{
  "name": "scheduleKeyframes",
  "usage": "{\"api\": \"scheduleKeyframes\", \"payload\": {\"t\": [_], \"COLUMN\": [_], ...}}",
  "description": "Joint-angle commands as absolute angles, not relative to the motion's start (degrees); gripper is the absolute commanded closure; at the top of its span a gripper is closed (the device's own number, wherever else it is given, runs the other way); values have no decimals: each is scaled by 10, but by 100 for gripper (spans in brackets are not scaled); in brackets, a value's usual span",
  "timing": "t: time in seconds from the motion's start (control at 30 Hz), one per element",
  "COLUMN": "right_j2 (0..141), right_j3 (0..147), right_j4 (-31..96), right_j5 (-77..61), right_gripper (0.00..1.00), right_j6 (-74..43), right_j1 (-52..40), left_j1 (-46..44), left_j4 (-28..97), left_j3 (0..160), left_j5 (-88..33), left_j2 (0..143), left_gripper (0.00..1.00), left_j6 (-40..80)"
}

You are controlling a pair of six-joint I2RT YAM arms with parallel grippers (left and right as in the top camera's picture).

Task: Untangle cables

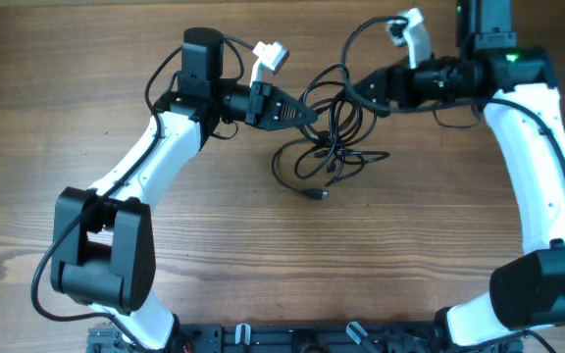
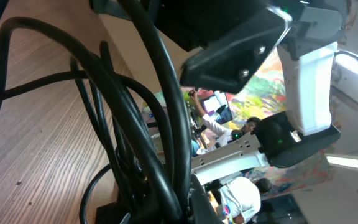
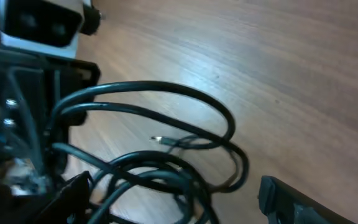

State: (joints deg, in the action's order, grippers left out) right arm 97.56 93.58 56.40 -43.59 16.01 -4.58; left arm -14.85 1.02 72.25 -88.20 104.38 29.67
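Observation:
The cables still cross in tangled loops, so the robot's left gripper will next move back and down toward the table [image 1: 254,163] and let go of the bunch of cables.
The cables [image 1: 327,147] are thin black cords, tangled in loose loops at the table's far middle, with one plug end [image 1: 317,196] lying nearest the front. My left gripper [image 1: 311,115] is shut on a bunch of strands at the tangle's left side. In the left wrist view the cables [image 2: 160,124] curve in loops down into the left gripper [image 2: 166,211]. My right gripper [image 1: 359,95] is open at the tangle's upper right. In the right wrist view the right gripper [image 3: 176,199] has its jaws wide apart, with loops of cables [image 3: 166,165] lying between them over the wood.
The wooden table [image 1: 439,216] stretches around the tangle. Both white arms reach in from the front corners, and the right arm [image 2: 303,81] fills the background of the left wrist view. Thicker black arm wires [image 1: 361,34] arc above the right gripper.

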Motion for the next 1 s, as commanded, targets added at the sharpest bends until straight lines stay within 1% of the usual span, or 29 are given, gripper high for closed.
{"api": "scheduleKeyframes", "payload": {"t": [0.0,0.1,0.23,0.3,0.33,0.57,0.6,0.67,0.7,0.73,0.77,0.8,0.9,0.93,0.97], "right_j2": [1005,1018,1019,1019,1019,1019,1019,1019,1019,1019,1019,1019,1019,1019,1019], "right_j3": [944,944,936,924,918,819,810,801,799,799,799,802,824,833,833], "right_j4": [558,559,558,559,559,505,504,504,503,489,466,430,411,403,392], "right_j5": [-400,-398,-395,-395,-395,-411,-421,-430,-429,-429,-414,-340,-237,-192,-174], "right_gripper": [14,19,21,25,26,32,35,45,52,71,86,96,96,96,96], "right_j6": [204,206,206,206,206,193,190,151,127,80,43,-64,-177,-221,-241], "right_j1": [-42,-39,-39,-40,-41,-66,-66,-66,-66,-66,-65,-55,-8,29,56], "left_j1": [-147,-146,-145,-145,-145,-145,-145,-145,-145,-145,-145,-144,-140,-140,-140], "left_j4": [6,6,6,6,6,6,6,6,6,6,6,6,7,9,10], "left_j3": [722,722,722,722,722,722,722,722,722,722,722,722,722,722,722], "left_j5": [-904,-904,-904,-904,-904,-903,-903,-903,-903,-903,-903,-903,-904,-904,-904], "left_j2": [1039,1039,1039,1039,1039,1039,1039,1039,1039,1039,1039,1039,1039,1039,1039], "left_gripper": [96,96,96,96,96,96,96,96,96,96,96,96,96,96,96], "left_j6": [366,380,380,380,380,380,380,380,380,380,380,379,380,380,380]}}
